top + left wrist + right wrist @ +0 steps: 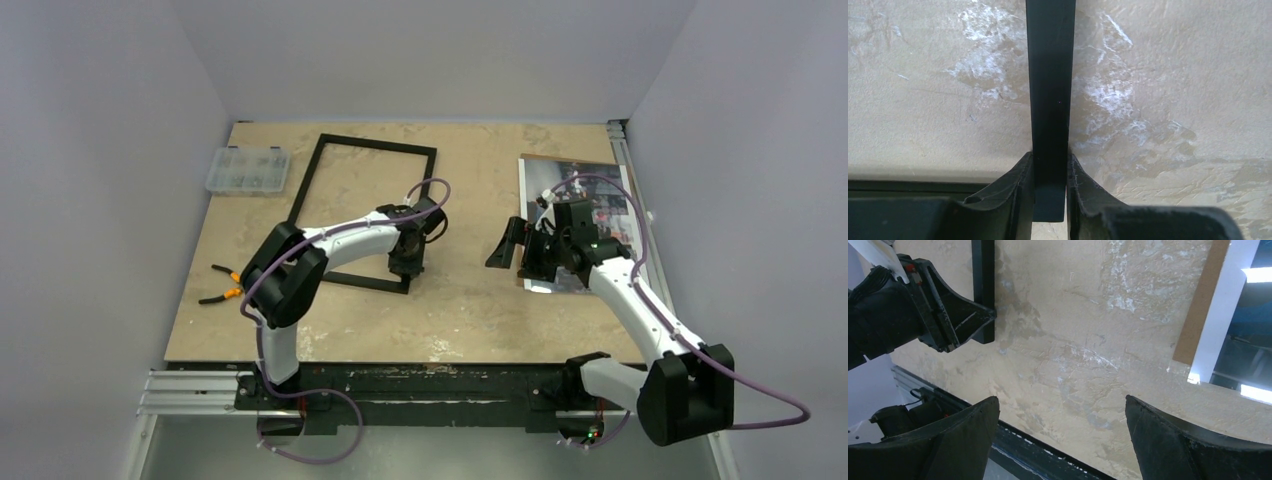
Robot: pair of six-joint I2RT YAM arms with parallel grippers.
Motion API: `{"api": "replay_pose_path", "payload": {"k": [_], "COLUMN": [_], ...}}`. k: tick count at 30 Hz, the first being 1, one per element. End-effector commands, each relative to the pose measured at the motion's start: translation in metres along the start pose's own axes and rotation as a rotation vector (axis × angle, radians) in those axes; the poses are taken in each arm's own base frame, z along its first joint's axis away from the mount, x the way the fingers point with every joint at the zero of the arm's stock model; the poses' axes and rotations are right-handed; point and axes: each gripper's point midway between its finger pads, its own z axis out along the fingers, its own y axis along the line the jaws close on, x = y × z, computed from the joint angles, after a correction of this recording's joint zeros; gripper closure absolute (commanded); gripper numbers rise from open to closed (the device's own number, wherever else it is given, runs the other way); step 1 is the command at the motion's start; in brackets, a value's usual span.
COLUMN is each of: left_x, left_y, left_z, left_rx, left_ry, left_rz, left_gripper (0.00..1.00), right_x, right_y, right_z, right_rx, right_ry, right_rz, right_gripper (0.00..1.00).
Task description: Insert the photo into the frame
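Observation:
My left gripper lifts the frame back over the bare table toward my right gripper next, then releases, since that gripper stands open beside the photo (548, 178).
The frame (365, 150) lies flat at the back left of the table, black side up. My left gripper (405, 262) is shut on the frame's right bar near its near right corner; in the left wrist view the black bar (1050, 90) runs between the two fingers of that gripper (1050, 167). The photo (548, 178) lies at the right, partly under my right arm. My right gripper (512, 245) is open and empty above bare table just left of the photo. The right wrist view shows that gripper (1063, 410) wide open, with the photo's white border (1220, 320) at the right.
A brown board edge (1198, 305) shows beside the photo's border. A clear plastic parts box (247, 170) sits at the back left. Orange-handled pliers (222, 285) lie near the left edge. A metal rail (200, 385) runs along the near edge.

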Motion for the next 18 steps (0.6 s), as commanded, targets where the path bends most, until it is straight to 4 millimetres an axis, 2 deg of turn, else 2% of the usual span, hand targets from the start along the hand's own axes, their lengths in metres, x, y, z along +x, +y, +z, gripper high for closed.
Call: {"api": "replay_pose_path", "payload": {"k": [1, 9, 18], "left_x": [-0.021, -0.020, 0.002], "left_y": [-0.025, -0.059, -0.088], "left_z": [-0.036, -0.073, -0.117], "left_rx": [0.082, 0.177, 0.346], "left_ry": [-0.098, -0.185, -0.216], "left_rz": [0.026, 0.097, 0.068], "left_gripper": [1.00, 1.00, 1.00], "right_x": [-0.015, -0.024, -0.037], "right_y": [0.026, 0.041, 0.059], "right_z": [-0.002, 0.012, 0.027], "right_rx": [-0.106, -0.195, -0.299], "right_ry": [-0.024, -0.002, 0.033], "right_rz": [0.003, 0.044, 0.113], "right_gripper": [0.05, 0.05, 0.06]}}
